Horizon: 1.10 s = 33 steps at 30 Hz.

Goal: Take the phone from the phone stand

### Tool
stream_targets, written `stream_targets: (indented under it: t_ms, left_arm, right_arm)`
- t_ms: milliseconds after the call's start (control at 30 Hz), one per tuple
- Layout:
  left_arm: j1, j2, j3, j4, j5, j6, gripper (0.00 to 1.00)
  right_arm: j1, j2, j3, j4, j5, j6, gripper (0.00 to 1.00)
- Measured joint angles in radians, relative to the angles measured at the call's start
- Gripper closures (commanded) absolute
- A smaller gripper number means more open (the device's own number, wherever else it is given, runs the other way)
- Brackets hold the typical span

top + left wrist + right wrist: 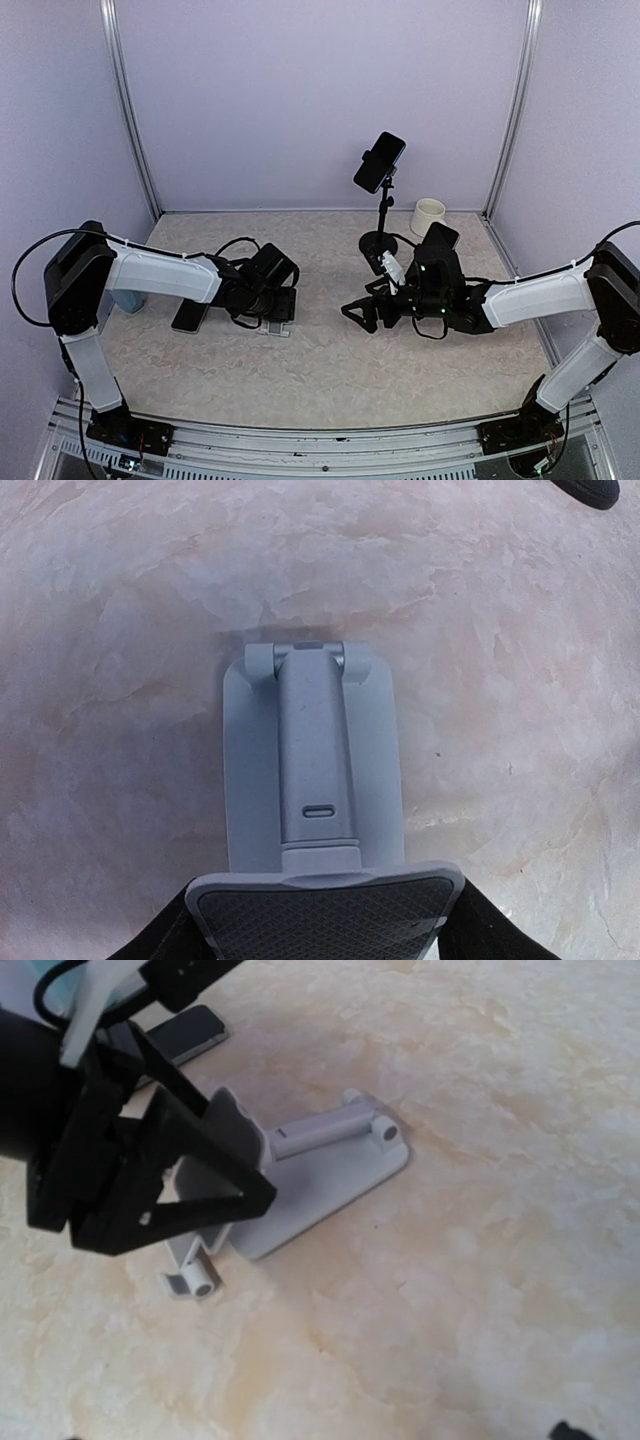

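Observation:
I will move my left gripper outward and to the left in the top view next and release the phone stand, because the table's bare back corner is that way from it.
A grey folding phone stand sits on the table left of centre with nothing on its cradle. It also shows in the left wrist view and the right wrist view. A dark phone lies flat on the table to its left, also in the right wrist view. My left gripper is over the stand, its fingers against both side edges of the cradle plate. My right gripper is open and empty, well above the table right of the stand.
A second black phone is clamped in a tall black stand with a round base at the back. A white cup stands at the back right. A pale blue object sits behind my left arm.

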Motion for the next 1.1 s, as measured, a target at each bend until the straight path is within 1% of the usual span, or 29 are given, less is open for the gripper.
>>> stream_targets:
  t_ms: [133, 233, 400, 633, 867, 1100]
  left_arm:
    - [0.016, -0.004, 0.0, -0.005, 0.002, 0.014, 0.45]
    - [0.059, -0.018, 0.0, -0.02, 0.008, 0.05, 0.48]
    - [0.195, -0.07, 0.008, -0.034, 0.043, 0.145, 0.5]
    - [0.403, -0.084, 0.103, -0.052, 0.108, 0.316, 0.54]
    - [0.514, -0.042, 0.188, -0.058, 0.175, 0.417, 0.55]
    - [0.58, 0.055, 0.238, -0.059, 0.211, 0.482, 0.55]
  right_arm:
    - [0.0, 0.0, 0.0, 0.0, 0.0, 0.0, 0.0]
    - [0.0, 0.0, 0.0, 0.0, 0.001, -0.001, 0.0]
    - [0.0, 0.0, 0.0, 0.0, 0.0, -0.005, 0.0]
    - [0.0, 0.0, 0.0, 0.001, -0.006, -0.012, 0.0]
    - [0.0, -0.002, 0.0, 0.006, -0.028, -0.019, 0.0]
    - [0.0, -0.021, 0.0, 0.006, -0.043, -0.035, 0.0]
